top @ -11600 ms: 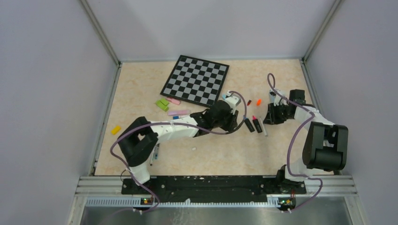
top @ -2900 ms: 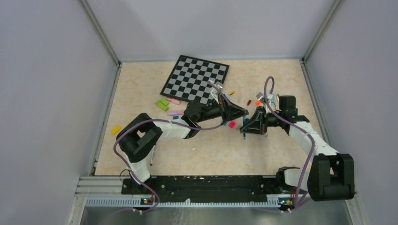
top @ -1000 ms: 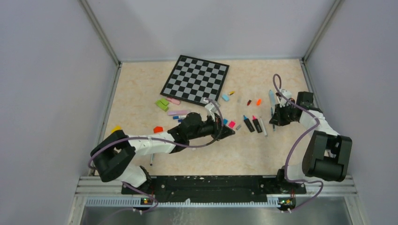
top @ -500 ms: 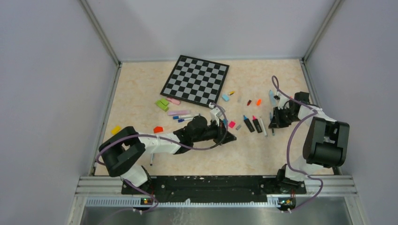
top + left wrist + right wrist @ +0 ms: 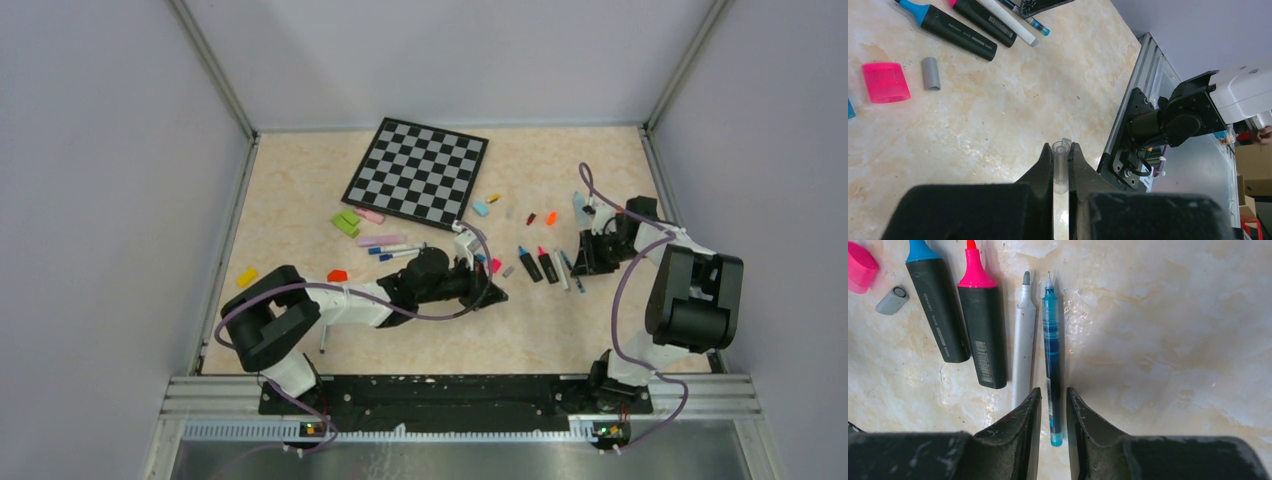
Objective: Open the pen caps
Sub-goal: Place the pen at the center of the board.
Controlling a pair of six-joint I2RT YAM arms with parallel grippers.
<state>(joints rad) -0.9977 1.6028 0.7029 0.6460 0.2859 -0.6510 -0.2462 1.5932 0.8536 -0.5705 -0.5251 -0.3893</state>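
Observation:
My left gripper moves to the right in the top view next. It then goes down to the bare spot beside the grey cap, where loose caps already lie, and releases.
My left gripper (image 5: 1061, 150) is shut on a clear pen cap (image 5: 1061, 170), held above bare table; in the top view this gripper (image 5: 492, 294) sits near the middle. My right gripper (image 5: 1053, 392) stands slightly open astride a thin blue pen (image 5: 1052, 350) that lies uncapped on the table, with a gap on each side. Beside that pen lie a white pen (image 5: 1022, 350), a pink-tipped black highlighter (image 5: 981, 335) and a blue-tipped black highlighter (image 5: 938, 315), all uncapped. A loose pink cap (image 5: 885, 82) and a grey cap (image 5: 931, 73) lie nearby.
The checkered board (image 5: 418, 170) lies at the back. Left of centre are green pieces (image 5: 346, 223), a pink pen (image 5: 380, 240), a red cap (image 5: 337, 275) and a yellow cap (image 5: 246, 277). Cyan (image 5: 481, 208) and orange (image 5: 551, 217) caps lie behind the pen row.
The right gripper came down, laid the thin blue pen beside the white pen and parted its jaws. The left gripper shifted slightly right, still holding the clear cap.

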